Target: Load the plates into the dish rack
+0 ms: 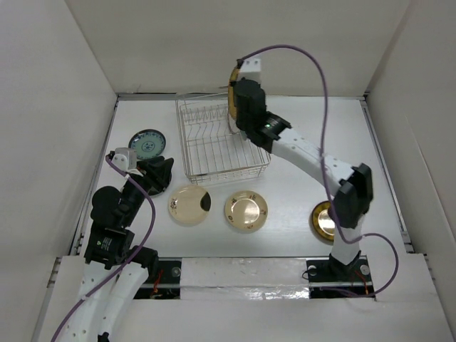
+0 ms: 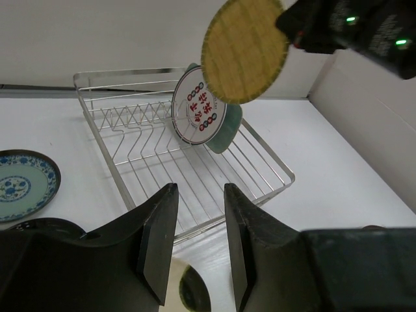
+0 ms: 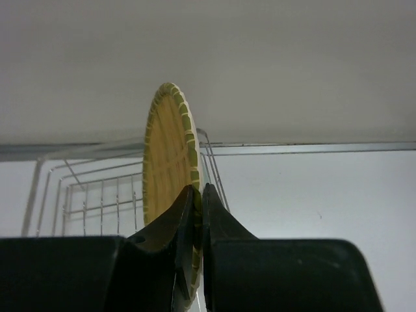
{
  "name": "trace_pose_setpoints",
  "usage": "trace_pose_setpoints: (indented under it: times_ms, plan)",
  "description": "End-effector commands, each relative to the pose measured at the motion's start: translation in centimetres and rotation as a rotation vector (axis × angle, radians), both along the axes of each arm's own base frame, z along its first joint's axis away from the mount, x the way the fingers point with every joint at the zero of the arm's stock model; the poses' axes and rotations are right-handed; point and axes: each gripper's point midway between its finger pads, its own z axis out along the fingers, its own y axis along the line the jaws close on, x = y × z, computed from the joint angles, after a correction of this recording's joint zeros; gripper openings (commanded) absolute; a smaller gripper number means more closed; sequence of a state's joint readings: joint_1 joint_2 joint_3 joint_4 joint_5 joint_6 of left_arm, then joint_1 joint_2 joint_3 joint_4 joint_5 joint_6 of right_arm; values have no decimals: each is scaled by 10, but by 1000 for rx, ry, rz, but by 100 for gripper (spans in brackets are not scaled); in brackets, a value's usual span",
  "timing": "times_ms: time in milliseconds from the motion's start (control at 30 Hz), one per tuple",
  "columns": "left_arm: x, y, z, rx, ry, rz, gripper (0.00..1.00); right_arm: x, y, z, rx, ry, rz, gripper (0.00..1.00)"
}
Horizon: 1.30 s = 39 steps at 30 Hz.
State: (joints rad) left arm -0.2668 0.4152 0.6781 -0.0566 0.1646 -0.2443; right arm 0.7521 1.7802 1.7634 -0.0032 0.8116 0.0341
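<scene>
The yellow plate needs to go to the left in the top view with my right gripper, then down beside the white plate. The rack's wire slots are empty there.
My right gripper (image 1: 239,89) (image 3: 197,190) is shut on the rim of a woven yellow plate (image 3: 168,162) (image 2: 245,51), held on edge above the far right part of the dish rack (image 1: 214,153) (image 2: 149,162). In the rack, a white plate with red marks (image 2: 198,110) stands on edge with a pale green plate (image 2: 229,129) behind it. My left gripper (image 1: 158,174) (image 2: 199,190) hangs open and empty near the rack's front left corner. On the table lie a blue-patterned plate (image 1: 147,144) (image 2: 23,185), a cream plate with a dark patch (image 1: 189,204), a cream-gold plate (image 1: 246,211) and a dark-and-gold plate (image 1: 324,219).
White walls close in the table on the left, back and right. The right arm's elbow (image 1: 353,192) covers part of the dark-and-gold plate. A dark rim (image 2: 39,226), perhaps a black plate, shows just under my left gripper.
</scene>
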Motion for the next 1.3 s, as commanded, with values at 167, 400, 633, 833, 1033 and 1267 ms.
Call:
trace_pose_setpoints:
  times_ms: [167,400,633,833,1033,1267]
  plan:
    - [-1,-1,8,-9,-38,-6,32,41,28,3,-252,9,-136,0]
    - [-1,0,9,-10,-41,-4,32,60,47,-37,-300,49,-132,0]
    - [0,-1,8,-9,-37,-6,32,73,55,-81,-308,104,-81,0]
    - [1,0,7,-7,-33,-1,32,80,76,-131,-290,169,-7,0]
    - [2,0,7,-5,-33,2,32,83,81,-150,-275,195,-5,0]
    - [2,0,6,-5,-32,1,33,66,77,-112,-200,166,9,52]
